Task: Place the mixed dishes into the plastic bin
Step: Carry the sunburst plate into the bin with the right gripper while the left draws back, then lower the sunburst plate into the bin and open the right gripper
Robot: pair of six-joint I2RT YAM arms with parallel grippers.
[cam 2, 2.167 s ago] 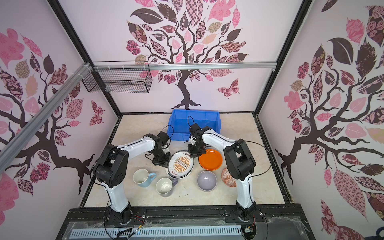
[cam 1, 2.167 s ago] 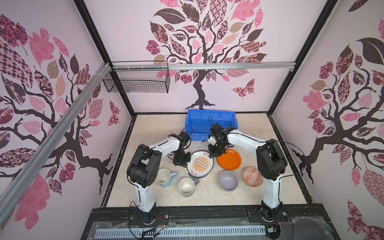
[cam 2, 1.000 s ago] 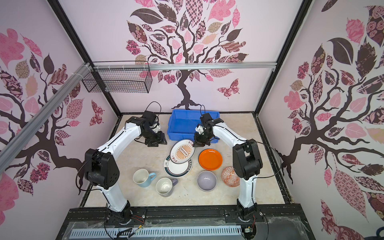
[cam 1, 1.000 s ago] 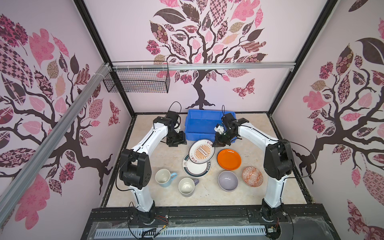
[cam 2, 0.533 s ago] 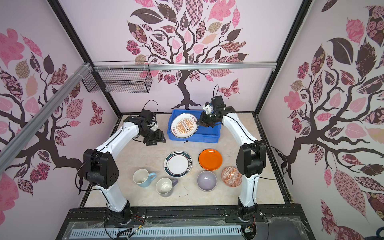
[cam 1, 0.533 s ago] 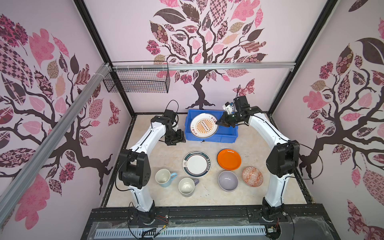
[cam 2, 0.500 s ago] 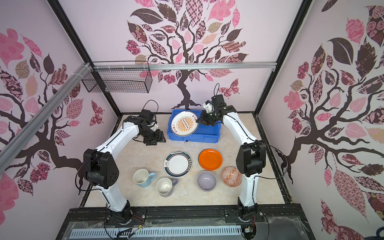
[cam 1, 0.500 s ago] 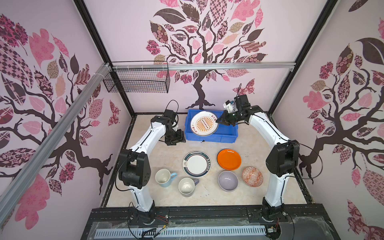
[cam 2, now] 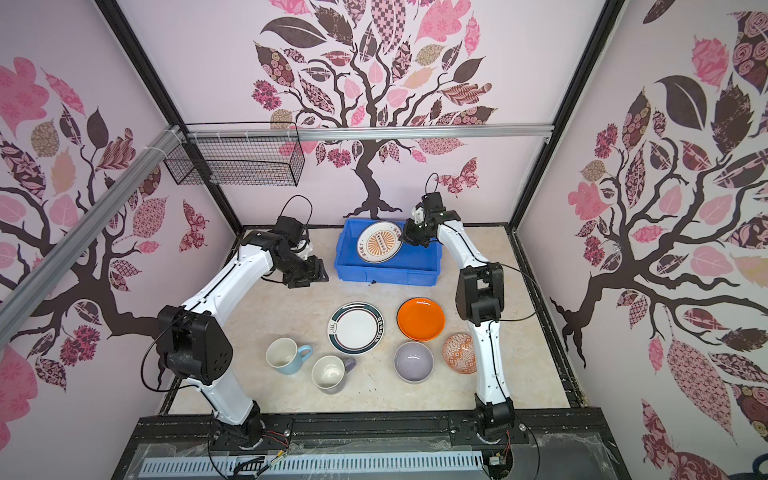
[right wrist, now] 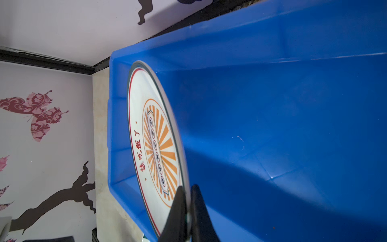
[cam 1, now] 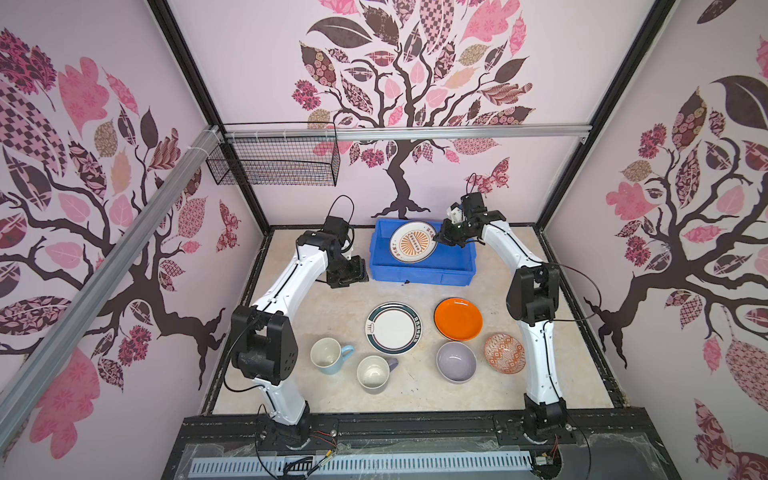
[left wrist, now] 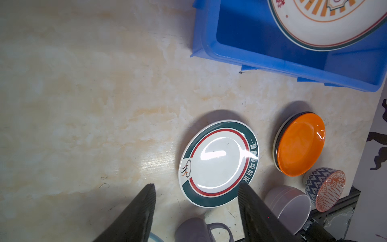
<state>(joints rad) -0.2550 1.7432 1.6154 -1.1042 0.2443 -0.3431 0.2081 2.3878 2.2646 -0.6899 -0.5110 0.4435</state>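
Observation:
The bin's empty bottom is below my right gripper. It needs to move down next toward the bin's end nearest my left gripper and release the plate's rim.
My right gripper (cam 1: pixel 439 241) (right wrist: pixel 187 201) is shut on the rim of the orange-sunburst plate (cam 1: pixel 412 242) (right wrist: pixel 155 142), holding it tilted inside the blue plastic bin (cam 1: pixel 419 274) (right wrist: pixel 272 104). Left of the bin, my left gripper (cam 1: pixel 348 277) (left wrist: pixel 196 186) stands open and empty above the floor. On the floor lie the dark-rimmed plate (cam 1: pixel 393 328) (left wrist: pixel 218 165), the orange plate (cam 1: pixel 458 319) on a small stack, the lavender bowl (cam 1: pixel 456 361), the patterned bowl (cam 1: pixel 504 353), the light-blue mug (cam 1: pixel 328 355) and the lavender mug (cam 1: pixel 374 374).
A black wire basket (cam 1: pixel 274 166) hangs on the back-left wall below an aluminium rail (cam 1: pixel 415 133). Walls close in the floor on three sides. The bin sits against the back wall.
My right gripper has carried the sunburst plate from above the dark-rimmed plate back into the bin. The left arm has barely moved beside the bin.

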